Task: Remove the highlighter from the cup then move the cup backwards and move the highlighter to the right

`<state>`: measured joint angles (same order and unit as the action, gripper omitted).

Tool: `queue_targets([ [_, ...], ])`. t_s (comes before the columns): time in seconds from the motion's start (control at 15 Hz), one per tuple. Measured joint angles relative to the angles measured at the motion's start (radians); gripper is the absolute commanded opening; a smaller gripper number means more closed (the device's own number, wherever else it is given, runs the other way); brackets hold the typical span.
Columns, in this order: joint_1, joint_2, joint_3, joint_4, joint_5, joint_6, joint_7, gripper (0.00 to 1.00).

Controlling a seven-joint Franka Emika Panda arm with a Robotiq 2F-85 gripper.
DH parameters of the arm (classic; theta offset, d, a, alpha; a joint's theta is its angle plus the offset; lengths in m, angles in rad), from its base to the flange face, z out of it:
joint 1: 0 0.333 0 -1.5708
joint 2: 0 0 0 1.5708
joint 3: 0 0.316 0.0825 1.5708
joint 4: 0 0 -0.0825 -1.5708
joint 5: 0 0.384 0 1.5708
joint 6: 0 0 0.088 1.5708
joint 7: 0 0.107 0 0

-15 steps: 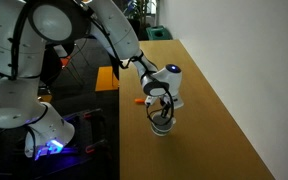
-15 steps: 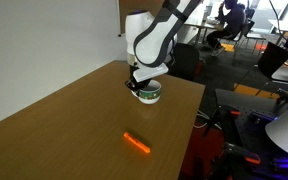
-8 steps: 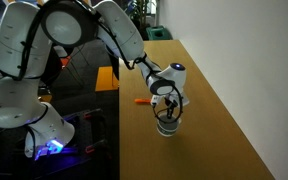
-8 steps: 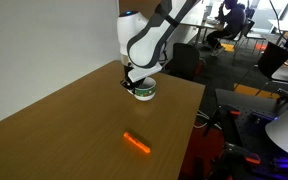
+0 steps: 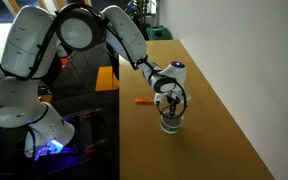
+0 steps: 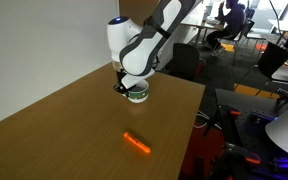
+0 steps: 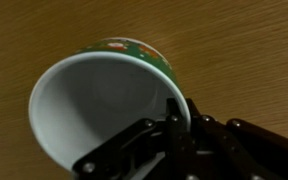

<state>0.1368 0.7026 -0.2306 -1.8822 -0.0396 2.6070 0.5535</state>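
Note:
I need to move the cup (image 6: 137,96) outward with my gripper next, onto the clear tabletop before the white wall (image 6: 117,96), farther from the highlighter. Then I need to let go of the cup's rim.
The cup (image 7: 99,95) fills the wrist view: white inside, with a green patterned outside, and empty. My gripper (image 7: 170,112) is shut on its rim, one finger inside and one outside. In both exterior views the cup (image 5: 170,124) (image 6: 137,96) stands on the wooden table under the gripper (image 5: 170,106) (image 6: 131,88). The orange highlighter (image 5: 143,100) (image 6: 136,143) lies flat on the table, apart from the cup, close to the table's edge.
The wooden table (image 6: 64,130) runs along a white wall (image 5: 254,60). Its open edge (image 6: 189,130) drops off towards the robot base (image 5: 29,110) and office chairs (image 6: 274,60). The cup is near the table's end (image 6: 169,78).
The gripper, shut on the cup, has slid it a short way across the table, away from the open edge and towards the wall. The highlighter has not moved.

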Motion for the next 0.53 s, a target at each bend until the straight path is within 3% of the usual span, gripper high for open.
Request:
queue_targets([
  [0.53, 0.032, 0.025, 0.005, 0.060, -0.031, 0.000, -0.030, 0.03],
])
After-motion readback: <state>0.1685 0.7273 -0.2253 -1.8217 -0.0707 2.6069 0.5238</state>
